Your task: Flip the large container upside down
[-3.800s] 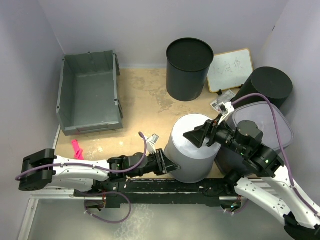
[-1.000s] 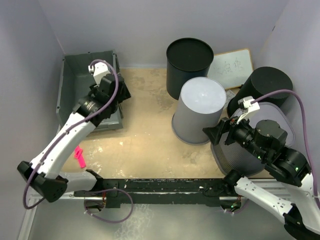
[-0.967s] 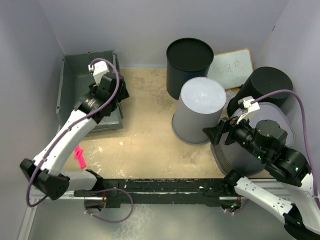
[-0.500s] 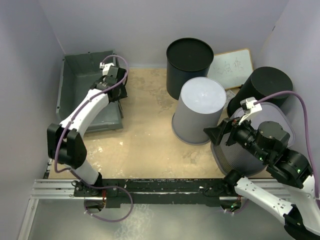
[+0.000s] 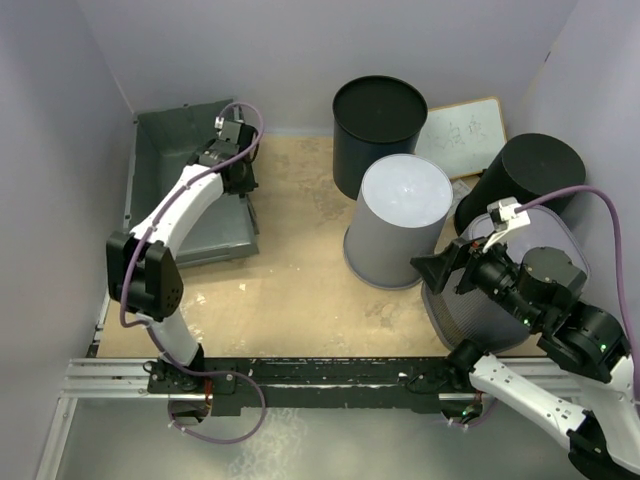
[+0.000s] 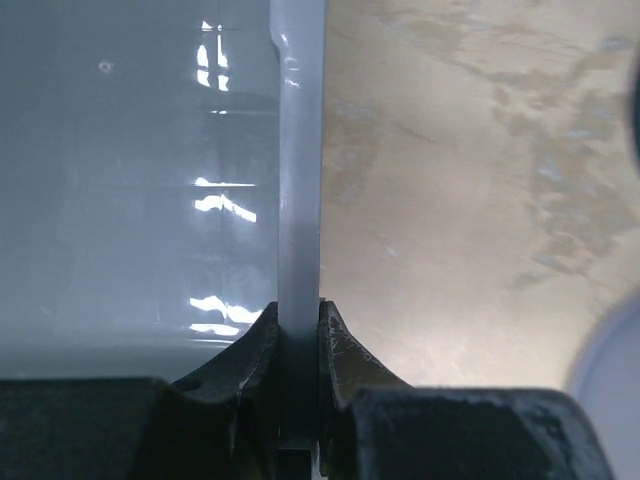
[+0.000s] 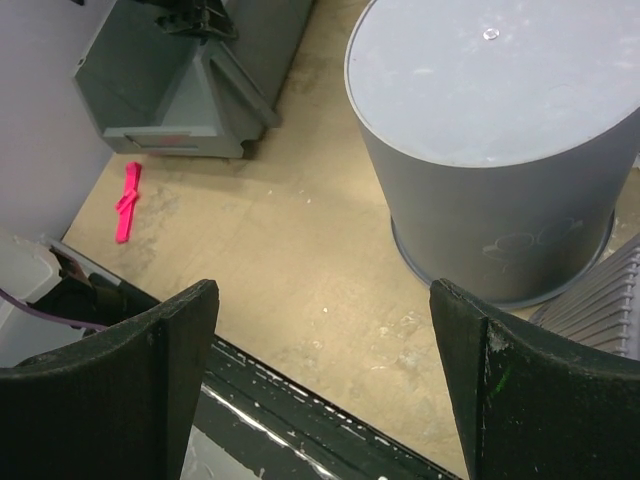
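Observation:
The crate's open top still faces up, so my left gripper should next turn with the crate's side up and toward the light grey bin, then let go.
The large container is a dark grey rectangular crate at the far left. It is tipped, its right side raised off the table. My left gripper is shut on the crate's right wall; in the left wrist view the wall edge runs up between the closed fingers. The crate also shows in the right wrist view, top left. My right gripper is open and empty above the table, next to the light grey bin. In the right wrist view its fingers stand wide apart.
The upside-down light grey round bin stands mid-table. A black round bin is behind it, another black bin at far right, a whiteboard between them. A grey mesh basket sits under my right arm. A pink clip lies near the crate.
My left arm swung from the light grey bin to the crate and closed on its right wall. The wall has since risen and the crate has tilted. My right gripper rose a little and stays open.

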{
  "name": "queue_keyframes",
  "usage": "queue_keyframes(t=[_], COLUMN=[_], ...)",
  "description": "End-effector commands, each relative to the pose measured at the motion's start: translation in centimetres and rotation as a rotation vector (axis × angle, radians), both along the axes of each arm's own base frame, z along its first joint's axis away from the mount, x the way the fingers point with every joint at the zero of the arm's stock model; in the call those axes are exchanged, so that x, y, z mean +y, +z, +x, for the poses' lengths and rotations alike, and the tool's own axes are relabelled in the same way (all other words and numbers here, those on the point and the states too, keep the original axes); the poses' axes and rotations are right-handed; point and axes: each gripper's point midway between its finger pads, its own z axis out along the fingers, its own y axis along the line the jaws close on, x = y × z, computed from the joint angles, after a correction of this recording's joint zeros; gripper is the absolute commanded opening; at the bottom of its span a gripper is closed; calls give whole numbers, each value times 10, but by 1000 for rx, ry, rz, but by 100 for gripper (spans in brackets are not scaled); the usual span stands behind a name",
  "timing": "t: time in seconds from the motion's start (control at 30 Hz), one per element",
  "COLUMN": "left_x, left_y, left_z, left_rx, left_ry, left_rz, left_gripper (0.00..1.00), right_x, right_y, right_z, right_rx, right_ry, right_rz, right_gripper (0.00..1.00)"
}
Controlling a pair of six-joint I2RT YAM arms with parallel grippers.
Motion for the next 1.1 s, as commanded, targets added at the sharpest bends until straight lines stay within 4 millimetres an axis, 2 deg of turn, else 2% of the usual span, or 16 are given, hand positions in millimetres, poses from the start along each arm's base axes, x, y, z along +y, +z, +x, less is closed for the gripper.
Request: queue_keyframes(t=[0.0,0.1,0.3,0.37,0.43,0.53,0.67,0.97,1.07], left_x=[-53,-69,-93,-101,-101,-92,-84,-88,-88], left_y=[137,174,202,224,236,233,241,276,274], left_z=[-15,-35,-71,-88,-99,-110,-128,-152,-156], left_rx=[-299,-368,-418,-492,-539,-544,-571,-606,-610], left_ry=[-139,-168,-192,-231,-228,-178,-142,-183,-200], left_rz=[-346,-513,-835,-990,-1095,-1115,-1188,-1593,-1666], left_gripper=[0,0,0,0,0,0,0,0,0], right_x=[2,7,12,10,8,8,10,18,18], right_y=[9,8,9,8,8,10,5,4,3], right_z=[4,7,9,9,9,8,8,13,12], right_rx=[-17,-16,-17,-16,-19,-24,-15,-15,-14], right_ry=[-9,4,19,11,5,4,10,31,29], right_rz=[23,21,23,17,15,20,15,23,24], right_gripper=[88,88,88,88,89,89,89,88,88])
